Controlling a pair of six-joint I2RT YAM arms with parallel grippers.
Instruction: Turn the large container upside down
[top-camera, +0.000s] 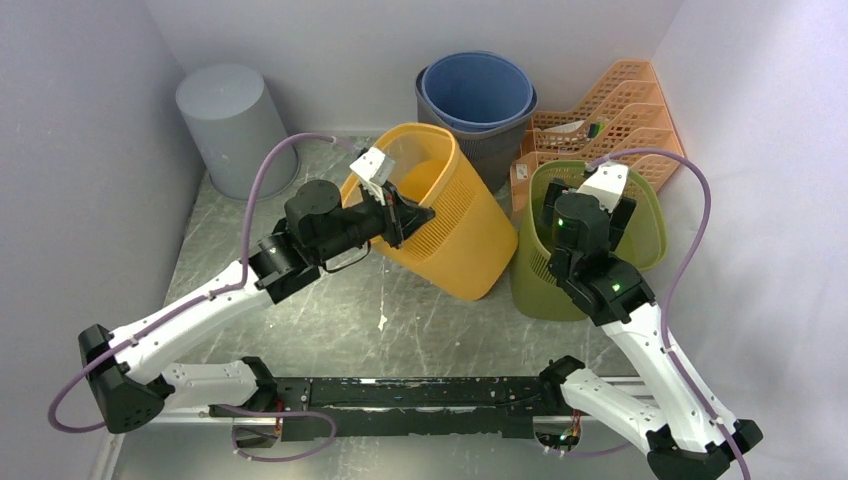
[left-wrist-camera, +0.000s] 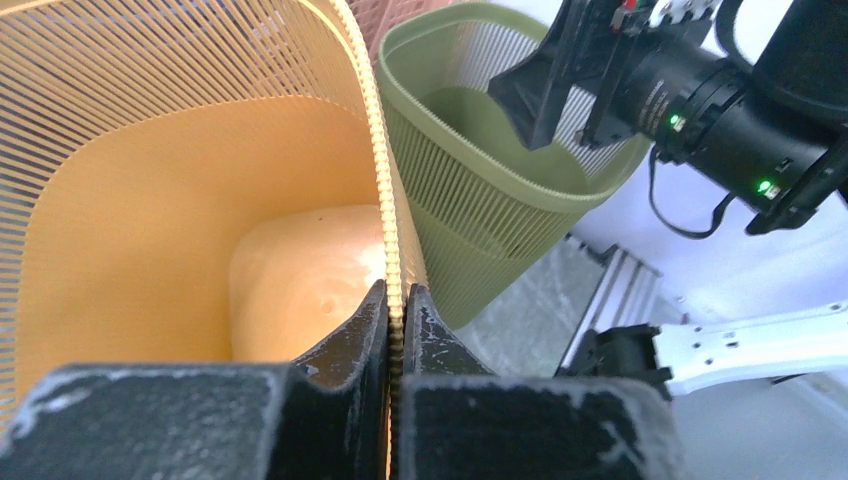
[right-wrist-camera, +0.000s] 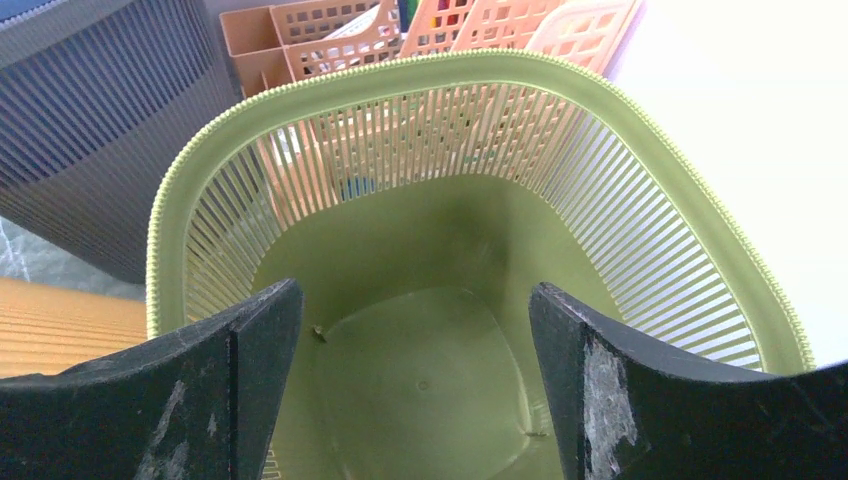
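Note:
The left gripper turns down and to the left in the top view next, as the yellow basket's opening faces up. It releases the basket's rim on the bare tabletop.
A large yellow slatted basket (top-camera: 455, 225) leans over on the table, its mouth facing up and to the left. My left gripper (top-camera: 412, 214) is shut on its rim, one finger inside and one outside; the left wrist view shows the fingertips (left-wrist-camera: 372, 312) pinching the beaded rim of the basket (left-wrist-camera: 150, 230). An empty green slatted basket (top-camera: 545, 280) stands upright to its right. My right gripper (top-camera: 588, 212) hangs open over the green basket's mouth, touching nothing. The right wrist view looks down between the open gripper's (right-wrist-camera: 415, 335) fingers onto the green basket's bare floor (right-wrist-camera: 430, 370).
A grey bin (top-camera: 235, 125) stands at the back left, closed end up. A blue bin nested in a dark slatted bin (top-camera: 477, 95) stands at the back centre. Orange file trays (top-camera: 615, 105) sit behind the green basket. Walls close in on three sides.

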